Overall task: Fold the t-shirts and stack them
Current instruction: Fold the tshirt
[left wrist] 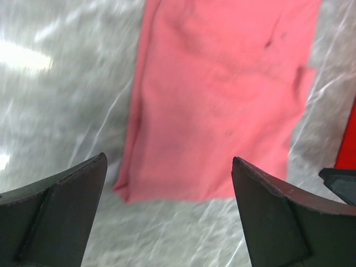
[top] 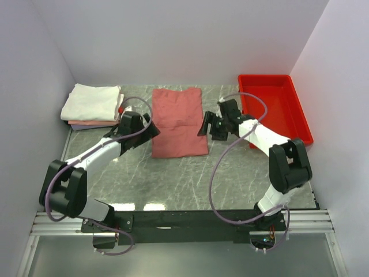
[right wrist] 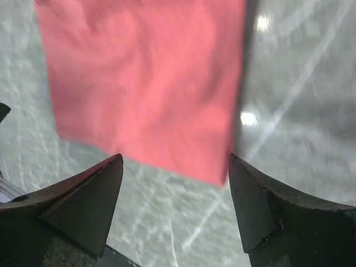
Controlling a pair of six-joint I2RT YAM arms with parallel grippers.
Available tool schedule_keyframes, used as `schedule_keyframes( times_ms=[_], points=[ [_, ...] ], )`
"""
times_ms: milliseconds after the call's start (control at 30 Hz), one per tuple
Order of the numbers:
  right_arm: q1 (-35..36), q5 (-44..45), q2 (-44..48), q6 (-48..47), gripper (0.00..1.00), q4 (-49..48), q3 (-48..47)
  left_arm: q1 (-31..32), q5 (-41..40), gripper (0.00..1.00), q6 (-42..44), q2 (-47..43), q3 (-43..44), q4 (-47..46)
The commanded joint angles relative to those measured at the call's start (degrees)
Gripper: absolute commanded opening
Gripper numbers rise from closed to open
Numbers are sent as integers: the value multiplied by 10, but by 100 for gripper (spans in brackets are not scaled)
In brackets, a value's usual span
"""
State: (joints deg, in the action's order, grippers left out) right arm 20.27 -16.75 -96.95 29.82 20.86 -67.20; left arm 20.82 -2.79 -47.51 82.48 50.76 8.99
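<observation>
Next, my left gripper lowers its open fingers back onto the salmon-red shirt hem's near corner on the stack's side, as that corner is below and back from it.
A dusty salmon-red t-shirt lies folded into a long rectangle in the middle of the table; it also shows in the left wrist view and the right wrist view. A stack of folded white and pale pink t-shirts sits at the back left. My left gripper is open and empty just off the shirt's left edge. My right gripper is open and empty just off its right edge. Both hover above the table, holding nothing.
A rigid bright red plastic tray stands at the back right, close behind my right arm. White walls close in the left, back and right. The grey marble tabletop ends at a black rail at the front.
</observation>
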Motion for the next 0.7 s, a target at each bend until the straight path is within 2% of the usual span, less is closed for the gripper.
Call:
schedule_keyframes(
  times_ms=[0, 267, 433, 533, 567, 667],
  points=[
    [3, -1, 49, 12, 83, -33, 60, 3, 32, 99, -21, -35, -61, -21],
    [2, -10, 59, 20, 86, -54, 130, 5, 72, 97, -33, -40, -121, -54],
    [3, -25, 59, 21, 86, -66, 142, 5, 66, 78, -40, -14, -130, -62],
    [4, -33, 52, 20, 86, -69, 147, 5, 69, 61, -40, 3, -128, -65],
    [4, -35, 52, 21, 86, -71, 149, 5, 72, 53, -40, 7, -129, -67],
    [4, -37, 54, 25, 86, -81, 156, 5, 75, 42, -43, 13, -133, -75]
  ],
)
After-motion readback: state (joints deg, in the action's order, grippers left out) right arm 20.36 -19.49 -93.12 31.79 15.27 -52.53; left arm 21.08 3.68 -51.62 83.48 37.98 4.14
